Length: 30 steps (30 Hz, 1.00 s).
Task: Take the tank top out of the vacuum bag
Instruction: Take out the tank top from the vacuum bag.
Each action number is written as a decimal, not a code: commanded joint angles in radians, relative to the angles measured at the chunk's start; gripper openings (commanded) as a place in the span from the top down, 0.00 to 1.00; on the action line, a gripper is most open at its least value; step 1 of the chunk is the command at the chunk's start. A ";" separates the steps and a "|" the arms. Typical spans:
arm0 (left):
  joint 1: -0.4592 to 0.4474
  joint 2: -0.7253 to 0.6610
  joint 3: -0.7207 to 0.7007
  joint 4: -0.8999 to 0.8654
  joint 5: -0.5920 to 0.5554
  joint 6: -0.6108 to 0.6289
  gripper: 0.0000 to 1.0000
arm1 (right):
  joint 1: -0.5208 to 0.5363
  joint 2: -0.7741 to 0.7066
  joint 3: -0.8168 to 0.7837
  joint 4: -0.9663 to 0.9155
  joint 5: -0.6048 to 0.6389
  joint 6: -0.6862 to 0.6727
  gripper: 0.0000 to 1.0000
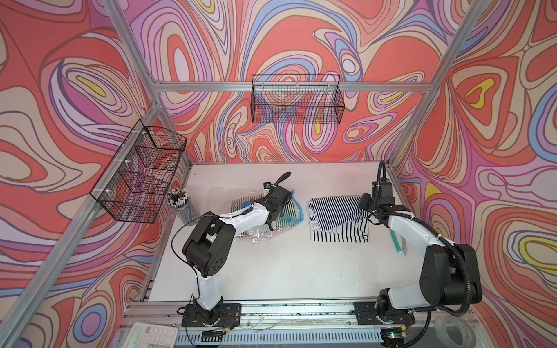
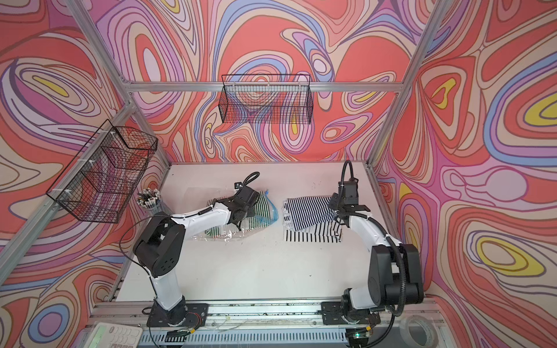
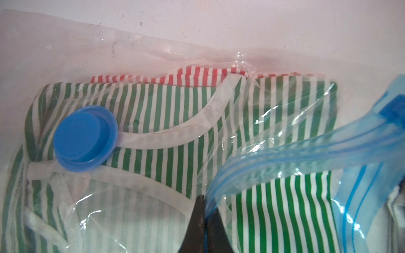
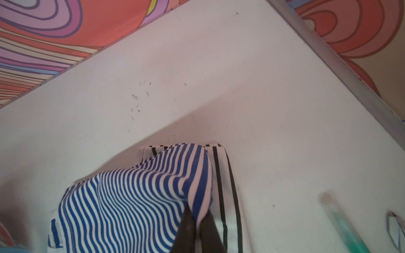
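Observation:
The right gripper draws back and down toward the near corner of the black-striped garment (image 1: 340, 236) next and releases the raised fold, since that near part lies uncovered.
The clear vacuum bag (image 1: 220, 195) (image 2: 197, 195) lies at the table's left middle, with its round blue valve cap (image 3: 85, 138) on top. Inside it are a green-and-white striped tank top (image 3: 164, 105) and a red-striped garment (image 3: 197, 75). My left gripper (image 3: 205, 201) (image 1: 269, 224) is shut on the bag's light-blue zip strip (image 3: 285, 153), which is lifted and bent. A blue-and-white striped tank top (image 1: 334, 211) (image 4: 131, 197) lies outside the bag to its right, on a black-striped garment (image 1: 340, 236). My right gripper (image 4: 197, 213) (image 1: 369, 212) is shut on a raised fold of it.
A cup of pencils (image 1: 179, 205) stands at the table's left edge under a wire basket (image 1: 141, 174). A second wire basket (image 1: 297, 99) hangs on the back wall. A green tube (image 1: 396, 238) lies near the right arm. A tape roll (image 1: 455, 331) and a keypad device (image 1: 150, 336) sit at the front.

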 commanded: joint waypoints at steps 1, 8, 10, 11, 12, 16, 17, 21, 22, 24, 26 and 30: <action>0.000 0.012 0.017 -0.048 -0.006 0.018 1.00 | -0.004 0.017 -0.003 -0.031 0.063 0.002 1.00; 0.002 0.012 0.017 -0.050 -0.003 0.024 1.00 | -0.015 -0.004 -0.049 -0.027 -0.007 0.021 1.00; -0.001 0.009 0.017 -0.051 -0.003 0.028 1.00 | -0.017 -0.015 -0.059 -0.034 -0.041 0.026 1.00; 0.000 0.009 0.017 -0.050 -0.003 0.030 1.00 | -0.019 -0.022 -0.066 -0.037 -0.050 0.029 1.00; 0.001 0.008 0.017 -0.050 -0.004 0.031 1.00 | -0.021 -0.033 -0.073 -0.038 -0.062 0.032 1.00; 0.001 0.004 0.016 -0.050 -0.001 0.035 1.00 | -0.039 -0.055 -0.106 -0.040 -0.098 0.041 1.00; 0.000 0.003 0.015 -0.050 0.000 0.035 1.00 | -0.041 -0.056 -0.114 -0.043 -0.096 0.046 1.00; 0.001 0.002 0.018 -0.049 0.008 0.039 1.00 | -0.047 -0.066 -0.149 -0.045 -0.135 0.057 0.52; -0.001 0.000 0.020 -0.051 0.009 0.041 1.00 | -0.046 -0.075 -0.160 -0.043 -0.152 0.060 0.47; 0.001 -0.004 0.018 -0.051 0.010 0.042 1.00 | -0.047 -0.098 -0.181 -0.040 -0.179 0.066 0.42; 0.001 -0.010 0.015 -0.050 0.007 0.043 1.00 | -0.046 -0.116 -0.202 -0.037 -0.217 0.069 0.39; 0.001 -0.015 0.012 -0.047 0.006 0.047 1.00 | -0.047 -0.126 -0.251 -0.022 -0.273 0.085 0.38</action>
